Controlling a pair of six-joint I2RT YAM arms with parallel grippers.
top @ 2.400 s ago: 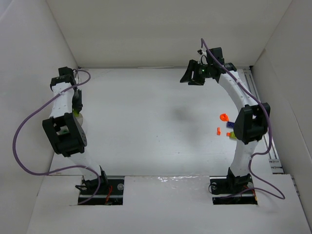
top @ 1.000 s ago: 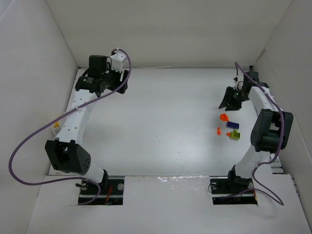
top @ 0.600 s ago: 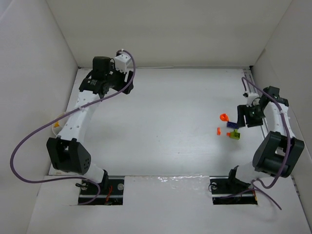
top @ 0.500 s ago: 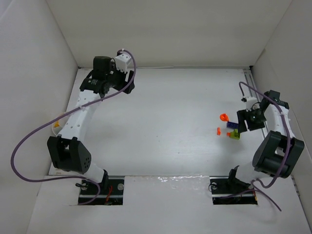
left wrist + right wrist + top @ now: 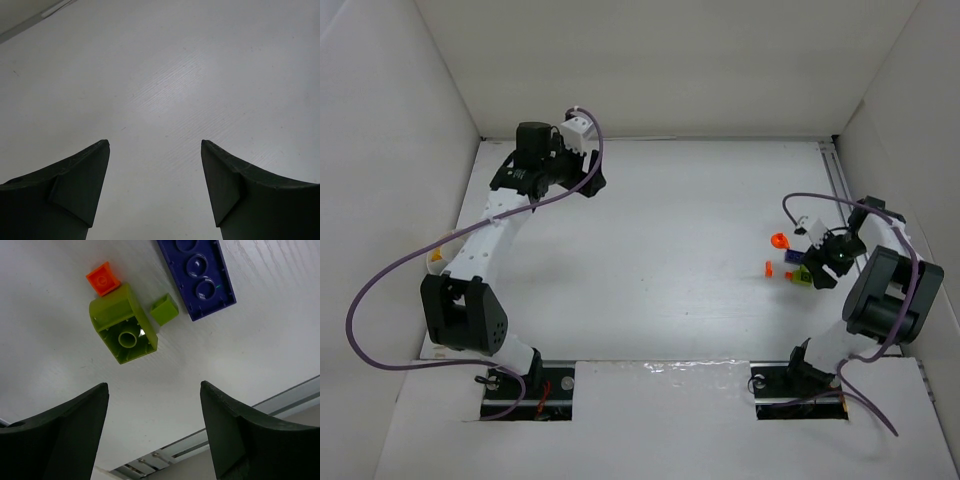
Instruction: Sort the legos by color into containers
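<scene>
The larger green brick (image 5: pixel 801 275) (image 5: pixel 125 330) is below my right gripper's fingers on the left in the top view, so the gripper will turn and go down to that side over the brick next.
A small group of legos lies at the right of the floor: an orange piece (image 5: pixel 780 240), a tiny orange brick (image 5: pixel 769 267), a purple-blue plate (image 5: pixel 791 257) and a green brick (image 5: pixel 803 277). In the right wrist view the green brick (image 5: pixel 125 330) lies upside down, beside a small orange brick (image 5: pixel 103 278), a small green brick (image 5: pixel 164 308) and the purple-blue plate (image 5: pixel 198 275). My right gripper (image 5: pixel 155 390) hangs open just short of them, holding nothing. My left gripper (image 5: pixel 155 145) is open over bare floor toward the back, a little left (image 5: pixel 582 178) of the middle. A white container stands by the left wall, partly hidden by the left arm.
A yellow spot (image 5: pixel 436 256) shows by the left wall, partly behind the left arm. A metal rail (image 5: pixel 200 450) runs along the right wall right behind my right gripper. White walls close in the floor on three sides.
My right gripper has swung from the back right down to the lego group and opened. My left gripper has moved far right, away from the left wall, and widened a lot.
</scene>
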